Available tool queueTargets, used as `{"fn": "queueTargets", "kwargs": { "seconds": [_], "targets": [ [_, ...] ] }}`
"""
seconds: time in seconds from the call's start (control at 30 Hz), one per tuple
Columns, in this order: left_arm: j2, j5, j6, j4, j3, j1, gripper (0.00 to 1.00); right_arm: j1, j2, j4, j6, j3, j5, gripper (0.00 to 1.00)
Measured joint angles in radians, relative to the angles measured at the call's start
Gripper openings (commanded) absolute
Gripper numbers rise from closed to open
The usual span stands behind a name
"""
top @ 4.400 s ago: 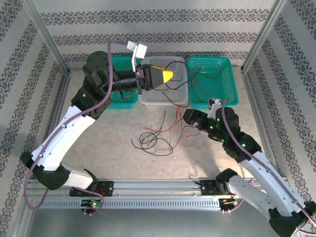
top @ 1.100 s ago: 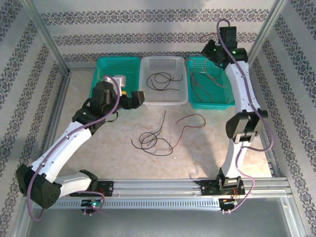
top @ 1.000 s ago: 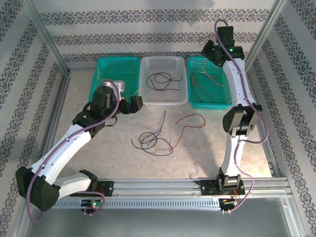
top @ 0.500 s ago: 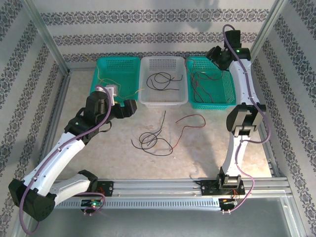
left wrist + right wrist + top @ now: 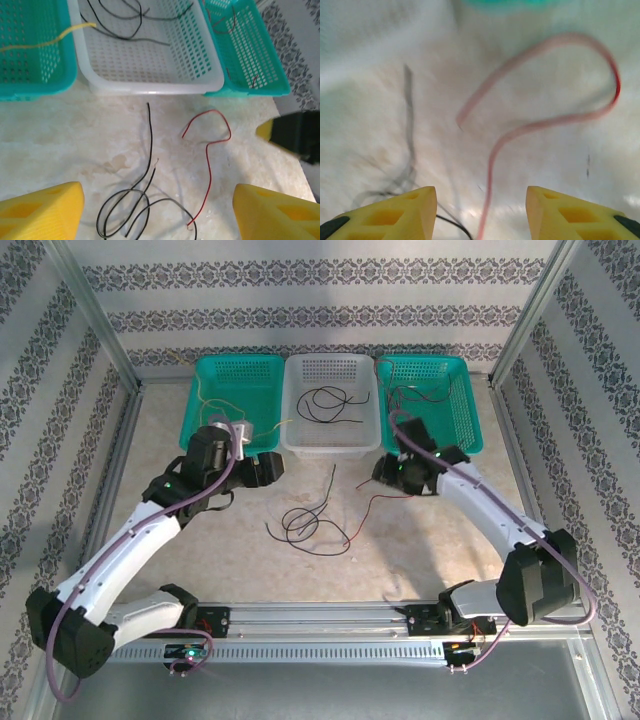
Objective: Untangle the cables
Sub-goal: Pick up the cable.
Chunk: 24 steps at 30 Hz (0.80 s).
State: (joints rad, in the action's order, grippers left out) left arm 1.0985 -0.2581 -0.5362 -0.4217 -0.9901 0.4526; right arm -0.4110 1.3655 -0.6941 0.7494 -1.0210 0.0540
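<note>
My right gripper is about to move back and down onto the red cable's straight part past its bend, because the near end of the red cable lies across the black cable.
Loose cables lie on the table: a black cable coiled in loops and a red cable to its right. In the left wrist view the black loops and the red cable lie on the table ahead of my left gripper, which is open and holds nothing. My left gripper hovers in front of the baskets. My right gripper is low over the red cable's upper bend. It is open, with the red cable running between the fingertips, not pinched.
Three baskets stand at the back: a left teal basket with a yellow cable, a white basket with a black cable, and a right teal basket with red cables. Metal frame posts and rails border the table.
My right arm has swung down from above the right teal basket to the table over the red cable. The left arm moved well down, its jaws now open.
</note>
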Motion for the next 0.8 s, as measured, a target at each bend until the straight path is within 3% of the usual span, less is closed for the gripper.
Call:
{"fn": "queueTargets", "kwargs": {
  "seconds": [0.2, 0.47, 0.8],
  "targets": [
    [0.045, -0.015, -0.022, 0.019, 0.029, 0.006, 0.75, -0.150, 0.060, 0.034, 0.092, 0.110, -0.005, 0.45],
    [0.084, -0.026, -0.022, 0.026, 0.029, 0.011, 0.75, -0.168, 0.171, 0.135, 0.162, 0.155, 0.023, 0.41],
    [0.085, -0.026, -0.023, 0.024, 0.053, 0.020, 0.73, -0.168, 0.219, 0.146, 0.138, 0.102, 0.040, 0.13]
  ]
}}
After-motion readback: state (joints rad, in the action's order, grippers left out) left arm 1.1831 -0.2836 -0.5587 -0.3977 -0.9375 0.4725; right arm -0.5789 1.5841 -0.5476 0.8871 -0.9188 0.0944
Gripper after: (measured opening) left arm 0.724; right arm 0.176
